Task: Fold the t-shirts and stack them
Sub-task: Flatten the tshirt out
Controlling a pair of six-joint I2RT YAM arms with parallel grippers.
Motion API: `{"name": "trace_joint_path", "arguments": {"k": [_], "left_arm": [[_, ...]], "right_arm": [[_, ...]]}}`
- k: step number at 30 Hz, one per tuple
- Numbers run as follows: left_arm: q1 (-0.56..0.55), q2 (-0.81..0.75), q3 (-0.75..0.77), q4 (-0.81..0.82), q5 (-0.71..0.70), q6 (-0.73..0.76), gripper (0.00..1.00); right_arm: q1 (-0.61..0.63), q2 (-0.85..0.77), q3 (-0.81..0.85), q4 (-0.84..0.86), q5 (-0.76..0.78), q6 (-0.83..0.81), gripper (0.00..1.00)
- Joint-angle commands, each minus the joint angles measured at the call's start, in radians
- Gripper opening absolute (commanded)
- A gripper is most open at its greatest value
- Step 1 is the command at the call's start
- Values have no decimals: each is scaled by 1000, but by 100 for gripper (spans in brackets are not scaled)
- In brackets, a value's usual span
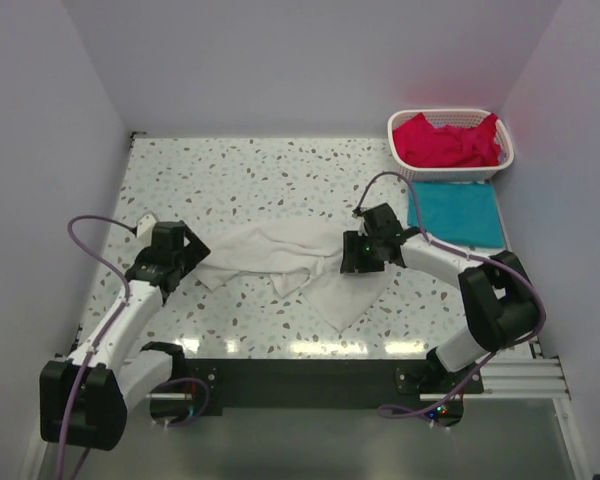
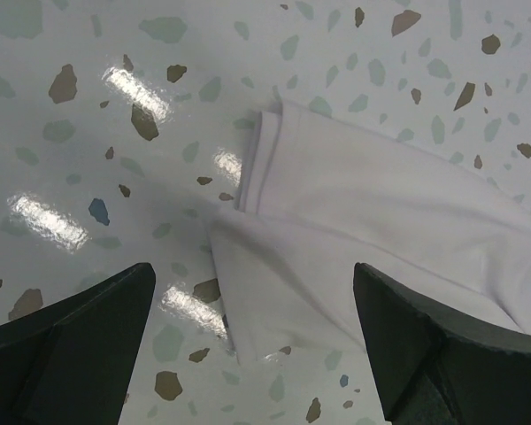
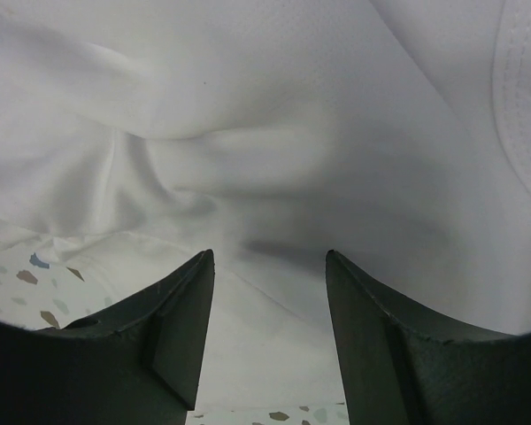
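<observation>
I should move my left gripper down to the small fold at the white t-shirt's hem corner (image 1: 206,269) (image 2: 251,246) next.
A white t-shirt (image 1: 290,265) lies crumpled and spread sideways across the middle of the table. My left gripper (image 1: 192,255) hovers open over its left end. In the left wrist view a folded hem corner of the white t-shirt (image 2: 363,195) lies below the wide-apart left gripper (image 2: 253,270). At the shirt's right end my right gripper (image 1: 355,255) points down onto the cloth. In the right wrist view the right gripper (image 3: 268,255) has its jaws apart over rumpled white t-shirt fabric (image 3: 248,106), with nothing pinched. A folded teal t-shirt (image 1: 458,212) lies at the right.
A white lattice basket (image 1: 507,152) stands at the back right corner with red-pink t-shirts (image 1: 445,140) inside, just behind the teal one. Grey walls close the table on the left, back and right. Speckled tabletop (image 1: 250,175) shows behind the white shirt.
</observation>
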Motion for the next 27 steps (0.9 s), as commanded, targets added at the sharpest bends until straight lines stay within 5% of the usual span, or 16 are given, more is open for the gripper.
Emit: {"name": "trace_joint_path", "arguments": {"k": [1,9,27], "left_arm": [[7,62,29,5,-37,-144,99],[7,135,35,-2,-37,-298,97],[6,292,153,-31,-59,-386,73]], "right_arm": [[3,-2,-15,70,-32,20,57],[3,-22,-37,78,-27,12,57],[5,-8,-43,108,-64,0,57]]}}
